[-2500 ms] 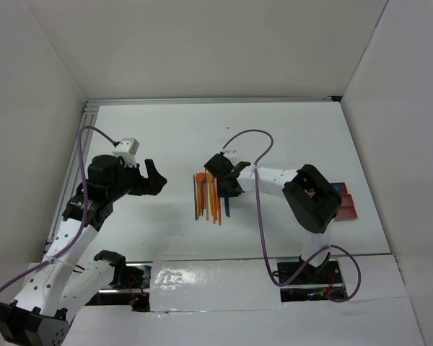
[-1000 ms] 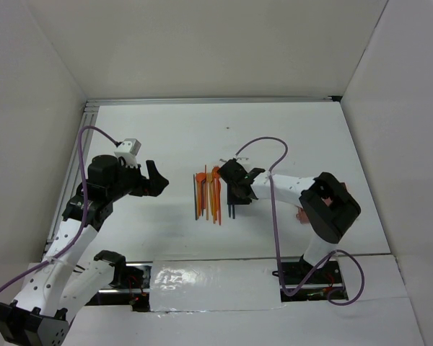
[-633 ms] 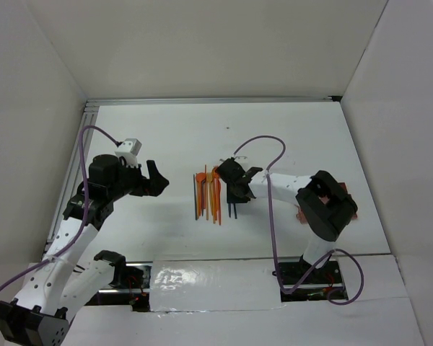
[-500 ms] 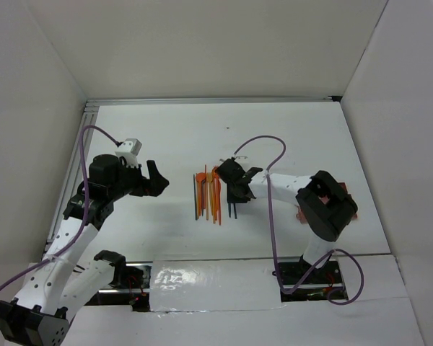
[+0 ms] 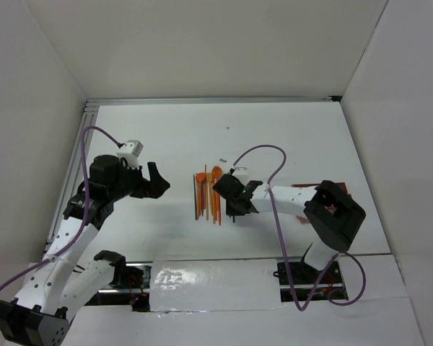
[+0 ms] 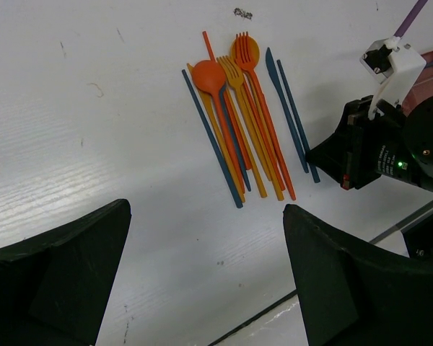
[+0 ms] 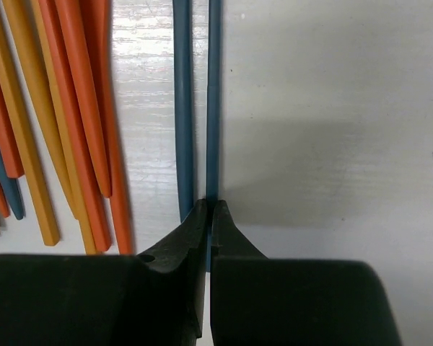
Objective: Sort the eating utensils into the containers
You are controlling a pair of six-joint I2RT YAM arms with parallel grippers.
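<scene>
My right gripper is going to lift, turn and lower over the container's far side point(image 5: 305, 185) next and let go of the blue stick, as that side is to the gripper's right in the top view.
The eating utensils point(image 5: 209, 193) lie in a tight bundle on the white table, mostly orange spoons, forks and sticks with a few blue. In the left wrist view they fan out at the top centre point(image 6: 238, 122). My right gripper point(image 7: 210, 205) is shut on the near end of a thin blue stick point(image 7: 213, 108), the rightmost piece, beside a blue knife point(image 7: 182, 108). In the top view it sits at the bundle's near right point(image 5: 233, 207). My left gripper point(image 6: 206, 216) is open and empty, left of the bundle point(image 5: 157, 182). The reddish-brown container point(image 5: 302, 218) is mostly hidden behind my right arm.
White walls enclose the table on the left, back and right. A dark speck point(image 5: 227, 129) lies on the far part of the table. The right arm's purple cable point(image 5: 263, 155) loops above the gripper.
My right gripper has moved from the far end of the bundle toward the near end of the blue sticks and closed on the thin blue stick. The left arm has barely moved.
</scene>
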